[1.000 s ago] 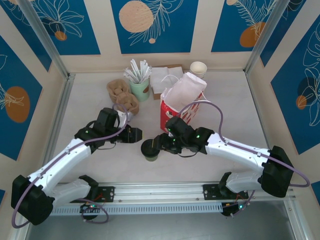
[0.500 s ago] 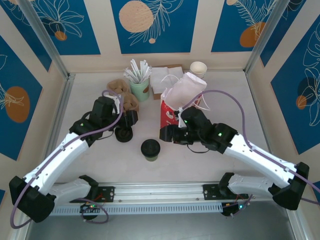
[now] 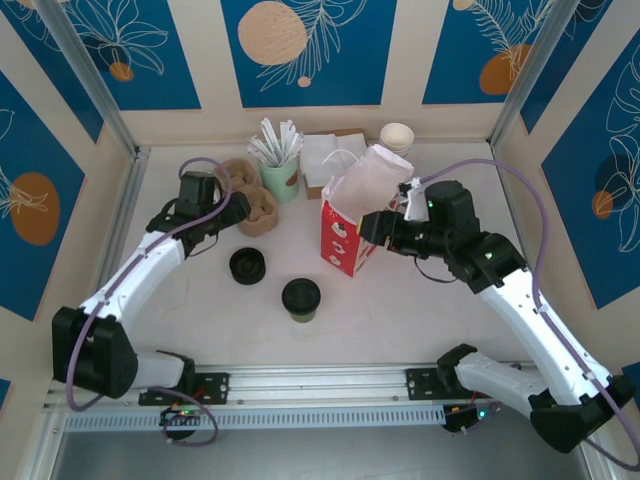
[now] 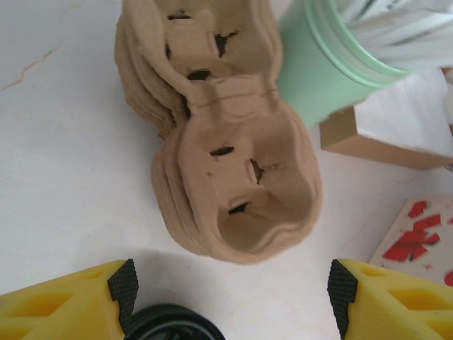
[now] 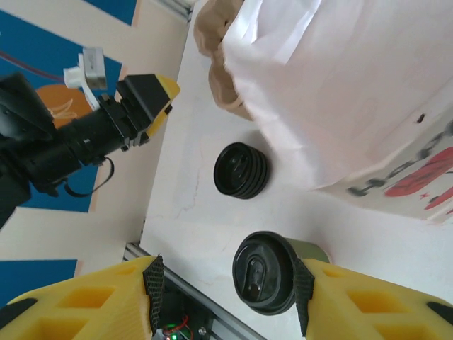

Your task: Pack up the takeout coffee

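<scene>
The near rim point(image 3: 259, 231) point(image 4: 237, 256) of the top brown pulp cup carrier is uncovered just beyond my open fingers, so my left gripper will move down and outward onto it next.
The takeout coffee point(image 3: 301, 298), an olive-green cup with a black lid, stands alone on the table near the front middle. In the right wrist view its lid point(image 5: 267, 273) appears far below, framed by the open fingers. My right gripper point(image 3: 372, 225) hovers open against the red and white paper bag point(image 3: 350, 215), up and right of the cup, holding nothing. My left gripper point(image 3: 238, 208) is open and empty at the brown pulp cup carriers point(image 3: 252, 200); in its wrist view point(image 4: 233, 297) the carriers point(image 4: 233, 184) lie just ahead of the fingertips.
A stack of flat black lids point(image 3: 247, 265) lies left of the coffee. At the back stand a pale green cup of white sticks point(image 3: 280, 165), napkins point(image 3: 322, 160) and a white cup point(image 3: 397, 136). Walls close off three sides; a rail runs along the front.
My right gripper has left the coffee and swung up and right to the bag. My left arm has pulled back and left to the carriers, leaving the lid stack on the table.
</scene>
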You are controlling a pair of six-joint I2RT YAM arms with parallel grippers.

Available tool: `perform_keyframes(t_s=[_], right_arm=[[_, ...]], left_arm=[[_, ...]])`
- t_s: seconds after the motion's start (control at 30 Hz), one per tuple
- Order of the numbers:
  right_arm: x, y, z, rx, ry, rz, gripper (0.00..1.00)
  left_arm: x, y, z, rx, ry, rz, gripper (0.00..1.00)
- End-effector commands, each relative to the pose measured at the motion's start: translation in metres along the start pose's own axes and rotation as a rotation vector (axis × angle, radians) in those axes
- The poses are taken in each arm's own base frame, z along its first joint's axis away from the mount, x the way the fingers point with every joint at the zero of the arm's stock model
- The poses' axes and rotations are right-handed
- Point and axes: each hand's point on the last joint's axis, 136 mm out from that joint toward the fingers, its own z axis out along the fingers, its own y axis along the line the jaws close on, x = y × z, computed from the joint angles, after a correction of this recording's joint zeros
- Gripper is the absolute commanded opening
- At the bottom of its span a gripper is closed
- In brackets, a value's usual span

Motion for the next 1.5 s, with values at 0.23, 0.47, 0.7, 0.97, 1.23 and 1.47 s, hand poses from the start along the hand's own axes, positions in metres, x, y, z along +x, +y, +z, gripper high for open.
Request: perform_keyframes(t_s=[0.23, 0.47, 0.7, 0.97, 1.23, 1.47], right_arm=[[-0.025, -0.010, -0.023, -0.127, -0.007, 0.085, 0.54], [-0.030, -0.023, -0.026, -0.130, -0.014, 0.136, 0.54], [-0.032, -0.029, -0.027, -0.128, -0.017, 0.154, 0.54], [-0.033, -0.031, -0.025, -0.131, -0.009, 0.172, 0.54], [-0.034, -0.030, -0.025, -0.132, -0.010, 0.177, 0.54], [-0.037, -0.027, -0.028, -0.134, -0.017, 0.170, 0.54]], left_arm=[[-0.018, 0.001, 0.050, 0.093, 0.057, -0.138, 0.64], [-0.015, -0.003, 0.070, 0.108, 0.095, -0.150, 0.54], [-0.010, -0.004, 0.078, 0.118, 0.116, -0.153, 0.49], [-0.009, -0.006, 0.077, 0.133, 0.117, -0.155, 0.36], [-0.017, -0.015, 0.068, 0.174, 0.102, -0.165, 0.21], [-0.035, -0.029, 0.045, 0.215, 0.048, -0.156, 0.12]])
